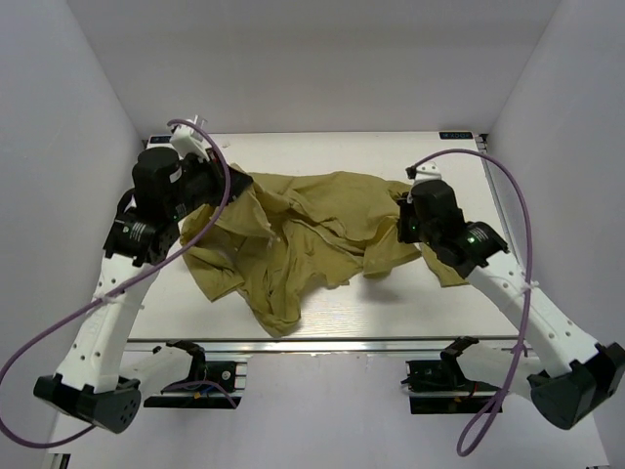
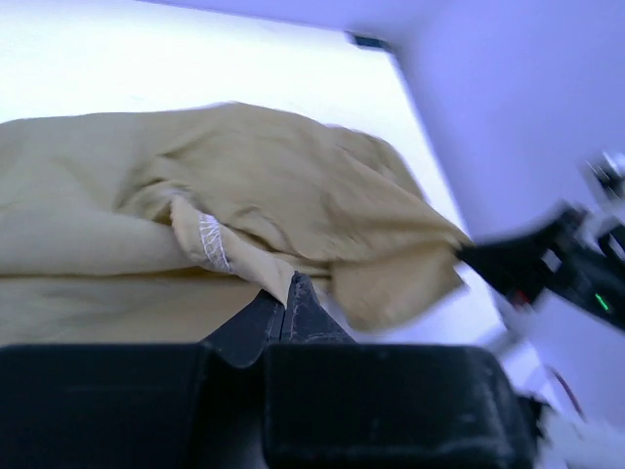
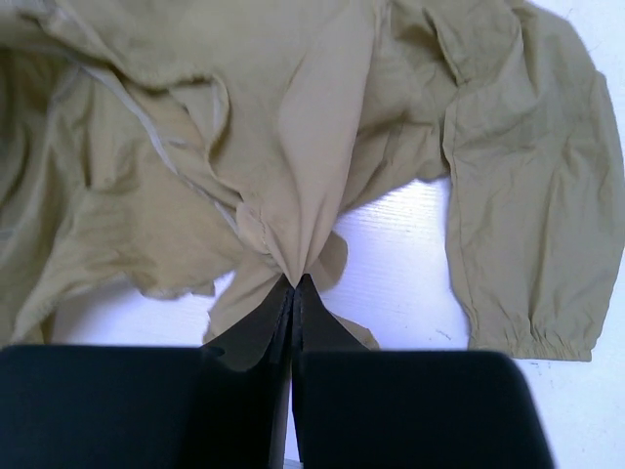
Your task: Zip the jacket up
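Observation:
My left gripper holds the crumpled jacket's fold, so it should swing toward the jacket's middle, then outward over the bare far table [image 1: 285,156] [image 2: 107,70], and let go there.
The olive jacket [image 1: 303,239] lies crumpled across the middle of the table, stretched between both arms. My left gripper [image 1: 227,186] is at its far-left edge, shut on a fold of the fabric; in the left wrist view [image 2: 284,290] the cloth with a white stitched zipper strip [image 2: 212,242] runs into the closed fingertips. My right gripper [image 1: 402,217] is at the jacket's right side, shut on a bunched pinch of fabric [image 3: 293,278]. A cuffed sleeve [image 3: 532,225] lies to the right of it. The zipper slider does not show.
White walls close in the table [image 1: 391,313] on the left, back and right. The table's front edge with its metal rail [image 1: 322,342] runs just below the jacket's lower hem. The right arm [image 2: 547,264] shows blurred in the left wrist view.

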### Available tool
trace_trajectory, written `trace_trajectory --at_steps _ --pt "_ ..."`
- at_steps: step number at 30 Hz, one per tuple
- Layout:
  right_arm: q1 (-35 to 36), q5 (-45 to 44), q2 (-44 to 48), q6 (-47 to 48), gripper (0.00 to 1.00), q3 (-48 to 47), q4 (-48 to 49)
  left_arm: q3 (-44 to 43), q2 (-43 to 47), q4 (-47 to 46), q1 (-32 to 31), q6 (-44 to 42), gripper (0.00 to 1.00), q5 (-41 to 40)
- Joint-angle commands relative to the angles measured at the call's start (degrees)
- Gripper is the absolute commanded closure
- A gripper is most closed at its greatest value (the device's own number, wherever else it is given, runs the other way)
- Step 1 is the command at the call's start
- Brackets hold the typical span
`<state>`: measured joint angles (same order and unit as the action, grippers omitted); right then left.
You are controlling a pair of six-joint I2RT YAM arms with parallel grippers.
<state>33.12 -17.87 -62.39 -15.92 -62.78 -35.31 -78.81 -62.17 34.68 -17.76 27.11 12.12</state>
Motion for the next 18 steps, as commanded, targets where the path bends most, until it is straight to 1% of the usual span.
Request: trace_trajectory --at_steps 1,3,7,10,12,14,15,17,18 --pt "-0.2 -0.2 3.1 0.7 1.00 0.6 0.8 2.8 1.8 -1.6 -0.2 1.5 0.94 17.8" --pt "-0.2 1.1 4.7 1.0 1.00 1.3 1.8 4.3 2.1 -2.9 -0.3 2.3 0.94 23.6" --pt "-0.2 1.7 5.8 0.3 1.00 3.7 2.2 10.0 2.8 -6.6 -0.9 4.3 0.94 22.7" --pt "-0.2 3.3 5.5 -0.3 1.00 5.1 2.2 11.9 1.2 -10.0 -2.2 5.7 0.95 22.8" --pt "-0.2 4.7 5.3 -0.5 1.00 5.7 2.9 12.7 -1.2 -11.8 -4.2 6.7 0.97 22.2" --pt "-0.2 4.2 4.8 -0.3 1.00 6.3 3.8 11.9 -3.5 -14.5 -6.8 7.1 0.98 20.9" --pt "-0.3 3.5 4.6 -0.4 1.00 6.3 4.1 11.0 -6.2 -14.9 -7.5 7.0 0.99 20.4" --pt "-1.1 1.8 2.8 -0.2 1.00 5.6 4.7 7.2 -9.1 -16.7 -8.1 6.5 1.00 18.7" --pt "-3.0 2.0 1.8 -0.2 1.00 3.8 5.2 5.5 -12.3 -17.4 -8.1 6.2 1.00 17.2"
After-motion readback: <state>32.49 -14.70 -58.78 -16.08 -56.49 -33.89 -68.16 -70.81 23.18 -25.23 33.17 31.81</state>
